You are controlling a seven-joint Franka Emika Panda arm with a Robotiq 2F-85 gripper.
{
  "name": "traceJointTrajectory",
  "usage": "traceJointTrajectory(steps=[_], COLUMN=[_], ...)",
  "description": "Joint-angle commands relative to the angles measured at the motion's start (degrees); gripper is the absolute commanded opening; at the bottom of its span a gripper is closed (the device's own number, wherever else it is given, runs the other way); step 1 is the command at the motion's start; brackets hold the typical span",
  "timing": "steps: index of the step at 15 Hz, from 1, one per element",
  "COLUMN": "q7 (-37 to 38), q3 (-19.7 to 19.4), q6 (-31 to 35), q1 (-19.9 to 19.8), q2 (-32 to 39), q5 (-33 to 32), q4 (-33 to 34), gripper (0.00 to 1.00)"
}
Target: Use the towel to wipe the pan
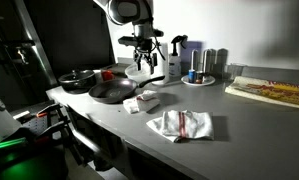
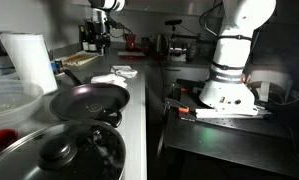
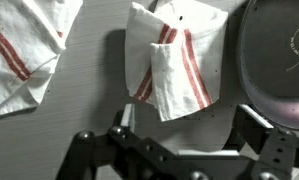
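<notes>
I should move my gripper down onto the pan-side white towel's folded flap, since that flap lies on top, below and ahead of my open fingers.
A dark frying pan [image 1: 111, 92] sits on the grey counter and shows in both exterior views [image 2: 89, 100]; its rim is at the right edge of the wrist view [image 3: 279, 50]. A folded white towel with red stripes [image 1: 143, 101] lies beside the pan, in the middle of the wrist view [image 3: 174, 65]. My gripper [image 1: 142, 58] hangs open and empty well above the counter, behind this towel and the pan; its fingers frame the bottom of the wrist view [image 3: 186, 130]. It is small and far in an exterior view [image 2: 98, 38].
A second striped towel [image 1: 181, 124] lies crumpled near the counter's front edge [image 3: 19, 50]. A dark lidded pot sits beside the frying pan [image 1: 77, 78]. Bottles and cups [image 1: 197, 66] stand at the back. A board [image 1: 269, 92] lies further along. A lidded pot [image 2: 59, 152] is close to one camera.
</notes>
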Motion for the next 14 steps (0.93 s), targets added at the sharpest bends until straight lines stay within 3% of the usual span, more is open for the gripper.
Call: traceJointTrajectory(steps=[1,7,14], q7=[5.4,14.3,21.2], q3=[1.1,0.2,-0.2], q6=[1.6,3.9,6.1], q1=[-0.2,0.9,2.2], q2=[6.5,13.7,15.9], q5=[-0.5,-2.5,-3.0], q4=[5.5,9.6,7.0], gripper=[1.0,1.0,1.0])
